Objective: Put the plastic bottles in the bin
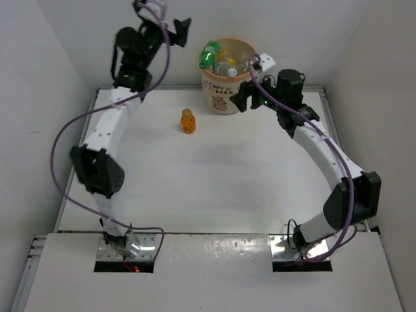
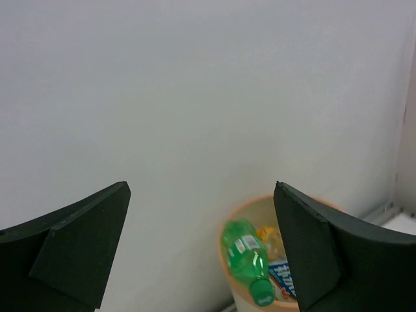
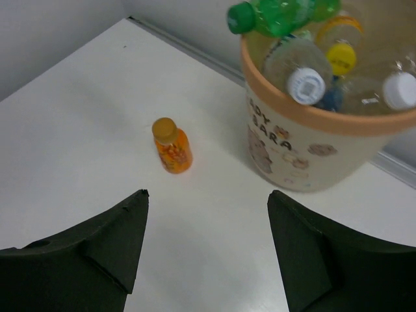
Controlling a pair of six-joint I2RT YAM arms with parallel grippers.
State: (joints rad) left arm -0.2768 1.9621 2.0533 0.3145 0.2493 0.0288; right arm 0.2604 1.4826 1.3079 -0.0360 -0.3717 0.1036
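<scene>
I will next move my right gripper to its left in the top view and down onto the yellowish cap, which tops the orange bottle [image 1: 188, 121] below it.
The peach bin [image 1: 224, 97] with cartoon print stands at the back of the table, holding several plastic bottles. A green bottle [image 1: 209, 54] lies on top of them, its cap poking over the left rim. An orange bottle [image 1: 188, 121] stands alone on the table left of the bin. My left gripper [image 1: 170, 26] hangs high by the back wall, up and left of the bin, open and empty. My right gripper [image 1: 250, 88] hovers just right of the bin, open and empty. In the right wrist view the orange bottle [image 3: 172, 148] is ahead of the right gripper [image 3: 208, 195], beside the bin [image 3: 305, 149].
In the left wrist view the open left gripper [image 2: 201, 195] faces the grey back wall, with the bin's rim [image 2: 253, 201] and the green bottle [image 2: 247, 260] below. White-capped [image 3: 305, 84] and yellow-capped [image 3: 341, 57] bottles fill the bin. Walls enclose the table on three sides.
</scene>
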